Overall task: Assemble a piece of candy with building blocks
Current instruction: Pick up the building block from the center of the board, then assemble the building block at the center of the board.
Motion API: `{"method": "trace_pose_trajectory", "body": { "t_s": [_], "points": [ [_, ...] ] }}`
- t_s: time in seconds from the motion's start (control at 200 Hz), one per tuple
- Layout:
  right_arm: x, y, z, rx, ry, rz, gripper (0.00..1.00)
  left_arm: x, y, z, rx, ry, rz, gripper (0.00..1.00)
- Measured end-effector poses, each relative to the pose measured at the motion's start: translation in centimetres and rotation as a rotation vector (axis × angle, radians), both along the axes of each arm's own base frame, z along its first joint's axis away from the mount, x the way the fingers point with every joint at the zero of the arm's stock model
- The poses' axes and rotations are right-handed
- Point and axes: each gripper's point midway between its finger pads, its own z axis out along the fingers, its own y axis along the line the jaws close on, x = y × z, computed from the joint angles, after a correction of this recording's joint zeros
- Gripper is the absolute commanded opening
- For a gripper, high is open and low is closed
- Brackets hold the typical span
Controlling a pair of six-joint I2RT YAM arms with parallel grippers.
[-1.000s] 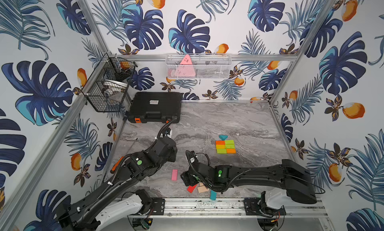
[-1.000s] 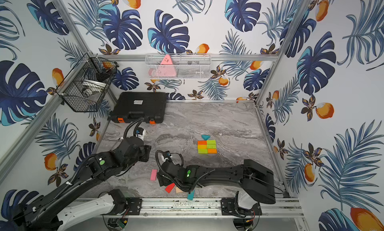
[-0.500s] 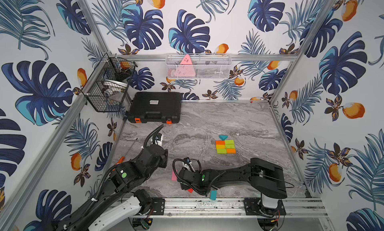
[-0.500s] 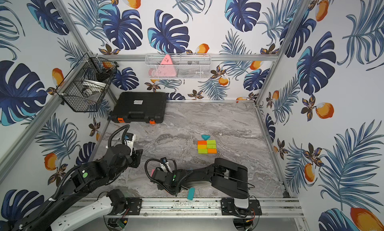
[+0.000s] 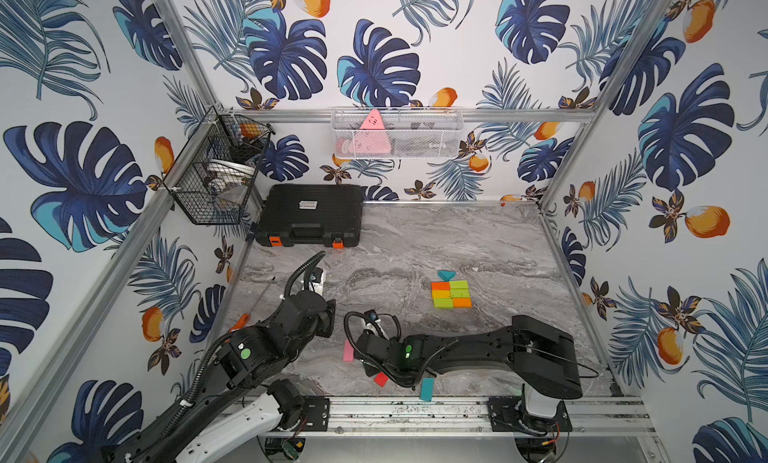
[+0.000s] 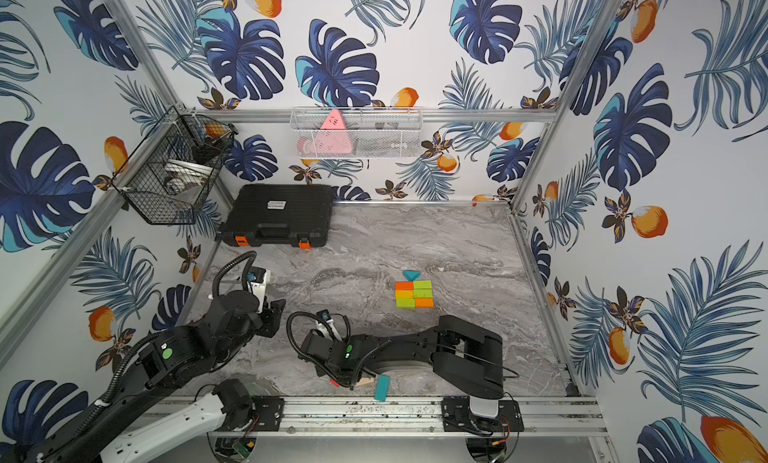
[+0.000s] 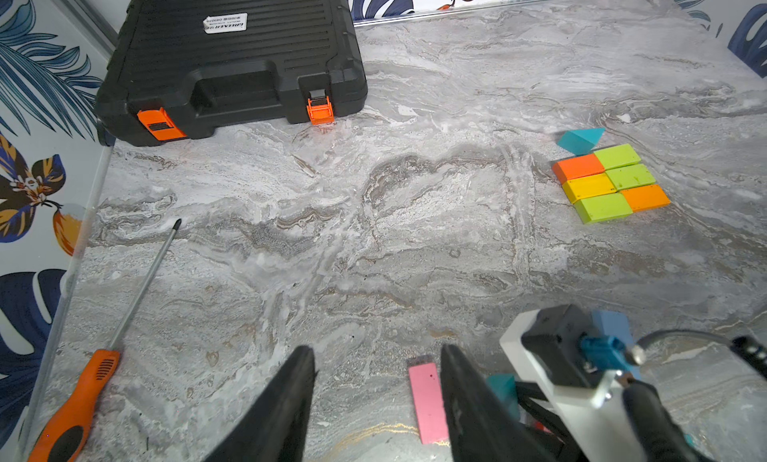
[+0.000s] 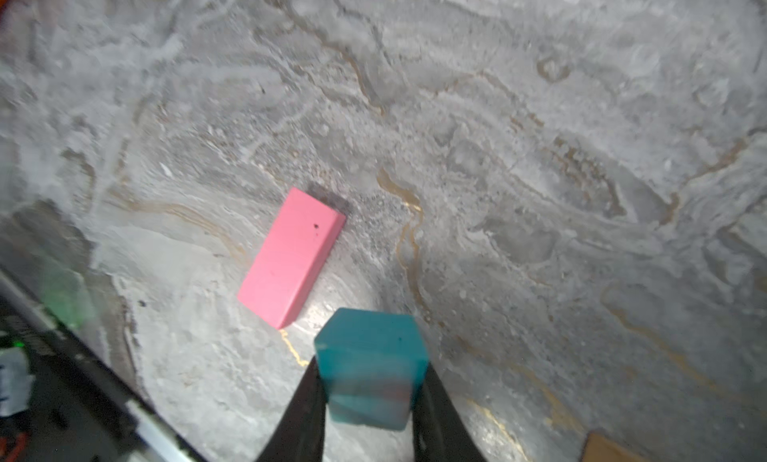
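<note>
I need to swing my right gripper outward and release the teal block on the marble before the rectangle's near edge, opposite the teal triangle.
My right gripper (image 8: 370, 370) is shut on a teal block (image 8: 369, 348), held just above the marble. A pink block (image 8: 290, 256) lies flat beside it, not touched; it is also the pink block (image 5: 348, 350) in a top view. My left gripper (image 7: 377, 350) stands open over bare marble, and the pink block (image 7: 427, 402) lies just inside one finger. Green, orange and yellow blocks (image 5: 451, 293) lie packed as a rectangle, with a teal triangle (image 5: 446, 275) at its far edge. A red block (image 5: 381, 379) and a teal block (image 5: 427, 389) lie by the front rail.
A black case (image 5: 309, 215) sits at the back left. An orange-handled screwdriver (image 7: 83, 393) lies along the left wall. A plain wooden block (image 6: 363, 382) lies under the right arm, and a blue block (image 7: 612, 327) behind its wrist. Wire baskets (image 5: 397, 134) hang on the walls.
My right gripper has closed on the teal block after shifting left toward the pink block. My left arm has drawn back toward the left front.
</note>
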Motion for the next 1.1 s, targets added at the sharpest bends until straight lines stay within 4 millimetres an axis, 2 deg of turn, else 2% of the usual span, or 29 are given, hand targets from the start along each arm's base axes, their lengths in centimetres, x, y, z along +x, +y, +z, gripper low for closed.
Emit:
{"method": "trace_pose_trajectory", "body": {
  "t_s": [0.065,0.145,0.23,0.295,0.42,0.535,0.706,0.876,1.001,1.101],
  "points": [
    [1.2,-0.4,2.2,0.068,0.002,-0.018,0.25,0.0,0.0,0.0,0.000,0.000,0.000,0.54],
    [2.9,-2.4,5.1,0.167,-0.007,-0.056,0.25,0.0,0.0,0.0,-0.001,0.000,-0.001,0.54],
    [4.9,-6.4,7.2,0.288,-0.013,-0.139,0.25,-0.1,-0.1,-0.1,-0.003,0.003,-0.007,0.54],
    [6.1,-9.9,7.7,0.362,-0.019,-0.228,0.24,-0.1,-0.1,-0.2,-0.004,0.004,-0.009,0.55],
    [6.7,-16.3,6.4,0.455,0.009,-0.393,0.23,-0.1,-0.3,-0.3,-0.005,0.013,-0.018,0.55],
    [6.8,-19.7,4.8,0.500,0.035,-0.505,0.24,-0.1,-0.5,-0.5,-0.004,0.020,-0.024,0.55],
    [7.3,-22.2,3.2,0.534,0.077,-0.611,0.25,-0.1,-0.8,-0.6,-0.010,0.026,-0.034,0.55],
    [7.6,-24.2,-0.6,0.543,0.175,-0.721,0.26,-0.1,-0.9,-0.6,-0.012,0.026,-0.036,0.56],
    [7.4,-24.2,-2.5,0.562,0.247,-0.758,0.26,-0.1,-0.9,-0.7,-0.010,0.029,-0.038,0.56],
    [7.6,-23.8,-2.8,0.594,0.272,-0.763,0.26,-0.1,-0.9,-0.7,-0.010,0.031,-0.038,0.56]
  ]
}}
